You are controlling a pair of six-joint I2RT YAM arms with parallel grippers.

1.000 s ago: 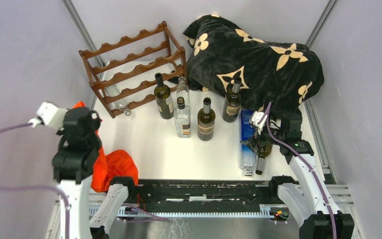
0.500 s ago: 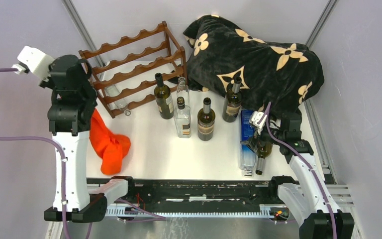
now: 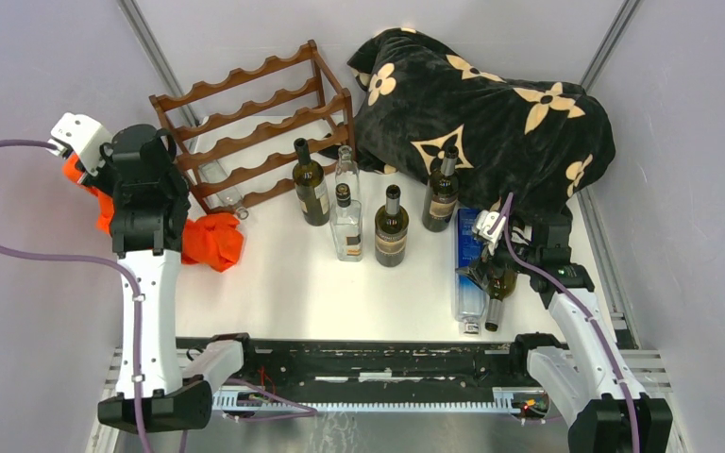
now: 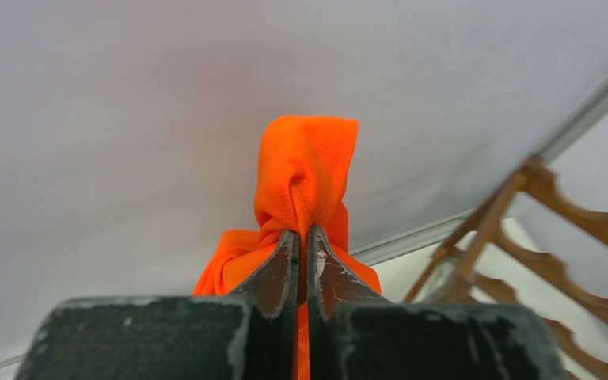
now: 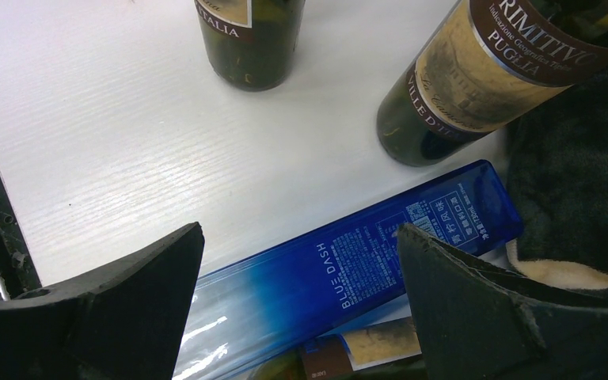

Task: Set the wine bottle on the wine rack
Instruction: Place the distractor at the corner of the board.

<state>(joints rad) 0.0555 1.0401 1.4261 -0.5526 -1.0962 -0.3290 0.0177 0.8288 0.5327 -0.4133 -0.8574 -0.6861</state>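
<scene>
The side lies to the left of my left gripper in the top view, so I should carry the cloth toward it, clear of the rack, and release.
The dark reddish-brown wine rack stands at the back left, with a clear bottle lying in its low tier; its rails show in the left wrist view. A dark wine bottle lies at the right beside a blue bottle. My right gripper is open just above them, its jaws astride the blue bottle and the wine bottle's label. My left gripper is shut on an orange cloth, held up by the left wall beside the rack.
Several bottles stand mid-table: dark green, two clear, and two dark. A black flowered blanket is heaped at the back right. The orange cloth trails onto the table in front of the rack.
My left arm has swung up and towards the back left, dragging the orange cloth from the front left corner towards the rack. The right arm has not moved.
</scene>
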